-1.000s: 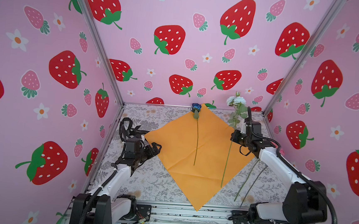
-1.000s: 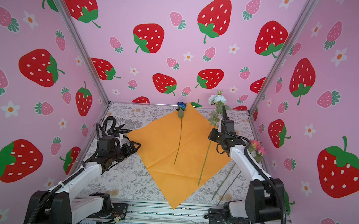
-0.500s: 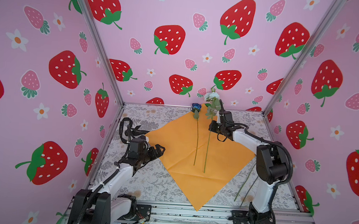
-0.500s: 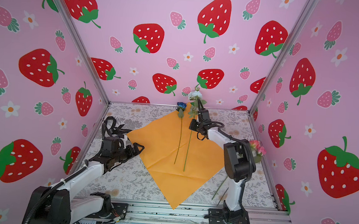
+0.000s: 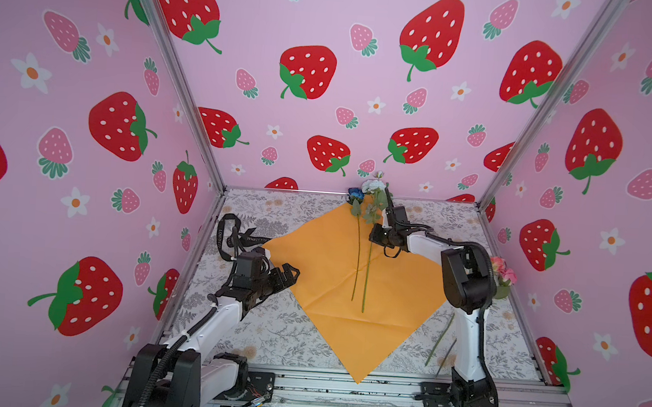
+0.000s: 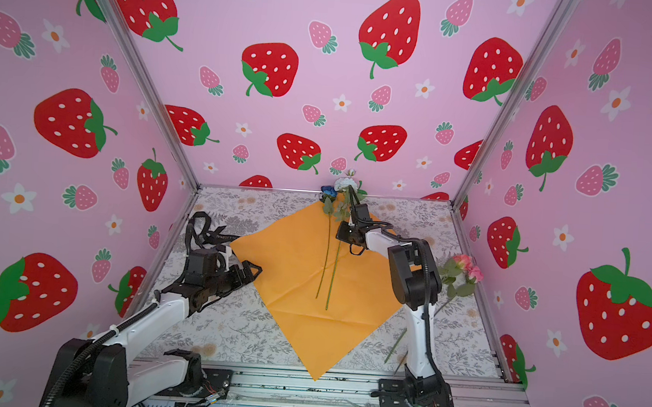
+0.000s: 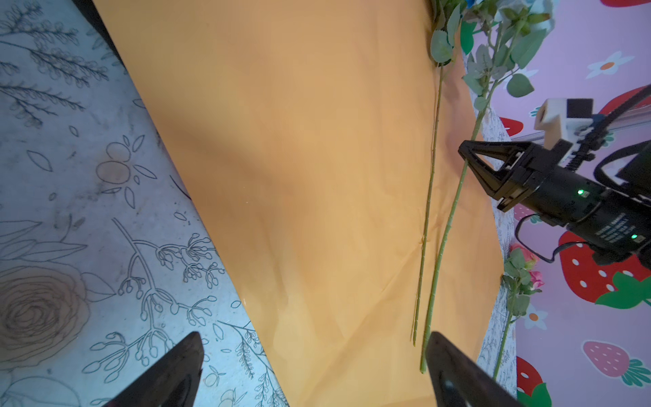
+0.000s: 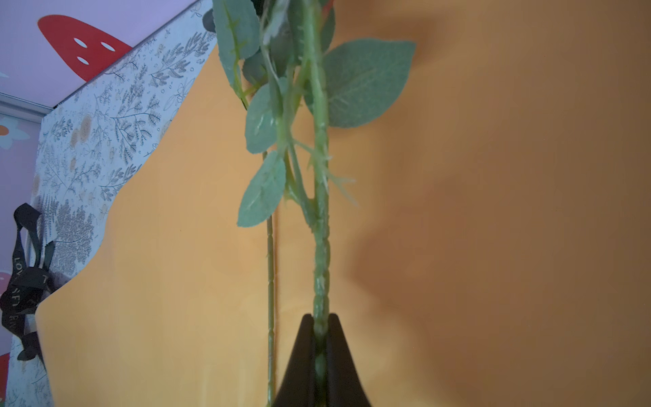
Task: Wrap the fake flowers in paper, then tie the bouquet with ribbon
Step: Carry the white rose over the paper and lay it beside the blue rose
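Observation:
The stems of the white flower and the blue flower already run roughly parallel. My right gripper should next go down a little onto the orange paper (image 5: 365,242) (image 8: 293,284) beside the blue flower's stem and let go of the white flower.
The bouquet of fake flowers is not bunched: its flowers are apart. An orange paper sheet (image 5: 312,258) lies as a diamond on the table. On it rests a blue flower (image 5: 354,193) with a long thin stem (image 7: 431,176). My right gripper (image 5: 374,234) is shut on the upper stem (image 8: 320,211) of a white flower (image 5: 373,185), holding it just right of the blue one, roughly parallel. Pink roses (image 5: 502,268) lean at the right wall. My left gripper (image 5: 292,274) stands open and empty at the paper's left corner.
A black ribbon (image 5: 236,233) with pale lettering lies coiled at the back left, off the paper. The pink roses' long stems (image 5: 438,344) run along the table beside the right arm's base. Strawberry-patterned walls close in three sides; a metal rail (image 5: 343,386) runs along the front.
My right gripper has carried the white flower from the paper's right edge leftward to beside the blue flower. The left gripper has stayed near the paper's left corner, still open.

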Controlling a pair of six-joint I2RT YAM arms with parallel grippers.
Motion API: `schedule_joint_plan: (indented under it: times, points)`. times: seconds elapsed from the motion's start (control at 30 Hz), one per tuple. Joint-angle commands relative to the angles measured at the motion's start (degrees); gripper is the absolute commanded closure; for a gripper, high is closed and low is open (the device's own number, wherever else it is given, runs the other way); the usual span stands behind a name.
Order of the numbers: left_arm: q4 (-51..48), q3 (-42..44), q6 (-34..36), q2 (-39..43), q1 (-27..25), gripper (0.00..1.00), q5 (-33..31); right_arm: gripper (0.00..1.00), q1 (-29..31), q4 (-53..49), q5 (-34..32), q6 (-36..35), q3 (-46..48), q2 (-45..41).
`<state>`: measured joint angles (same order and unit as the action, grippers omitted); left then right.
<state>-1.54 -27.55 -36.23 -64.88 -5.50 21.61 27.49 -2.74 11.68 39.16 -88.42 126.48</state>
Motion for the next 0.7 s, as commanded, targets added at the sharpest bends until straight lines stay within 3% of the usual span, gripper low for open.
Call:
schedule_joint_plan:
  times: [0.0,0.33,0.67]
  points:
    - [-0.17,-1.72,0.40,-0.41,-0.26,0.01,-0.25,1.00,0.34,-0.32,1.49,0.31,-2.32,1.96]
    - [-0.20,-0.93,0.28,0.43,-0.48,0.01,-0.71,0.84,0.32,-1.99,0.67,-0.33,-3.38,3.52]
    - [-1.01,-1.15,0.81,0.91,-0.46,0.01,-1.03,0.58,0.15,-3.09,-1.74,-1.74,-1.59,-0.09]
